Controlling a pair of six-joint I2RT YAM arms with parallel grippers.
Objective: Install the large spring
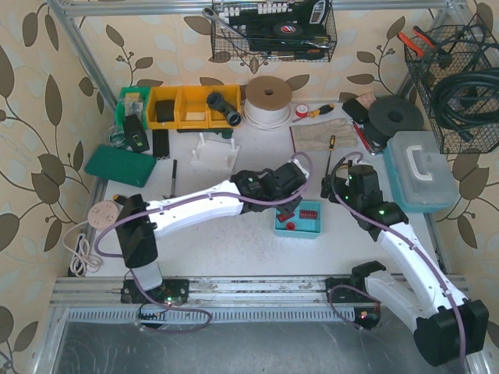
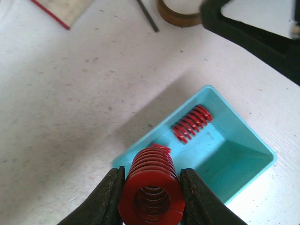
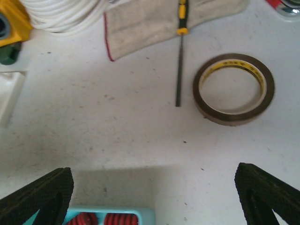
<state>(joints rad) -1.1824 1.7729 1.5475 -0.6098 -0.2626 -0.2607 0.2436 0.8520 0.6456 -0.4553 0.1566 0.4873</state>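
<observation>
Next, my left gripper swings across and down onto the stand's peg nearest the yellow bins, as the peg lies outward and to the left in the top view.
The large spring [image 2: 151, 192], a thick red coil, sits end-on between the black fingers of my left gripper [image 2: 151, 180], which is shut on it. It hangs over the near corner of a small teal tray [image 2: 234, 154]. Three red springs lie in the tray. From above, the left gripper [image 1: 287, 206] is at the tray's [image 1: 312, 227] left side. My right gripper [image 3: 154, 187] stands wide open over bare table just past the tray's rim [image 3: 108, 216], with nothing between its fingers [image 3: 42, 192]. In the top view the right gripper [image 1: 337, 184] is above and to the right of the tray.
A brown tape roll [image 3: 233, 89], a thin file with a yellow-black handle [image 3: 180, 56] and a beige cloth [image 3: 154, 23] lie ahead of the right gripper. Yellow bins [image 1: 183, 105], a white stand [image 1: 212, 149] and a green box [image 1: 121, 164] are at the back left. A light-blue case [image 1: 421, 171] is on the right.
</observation>
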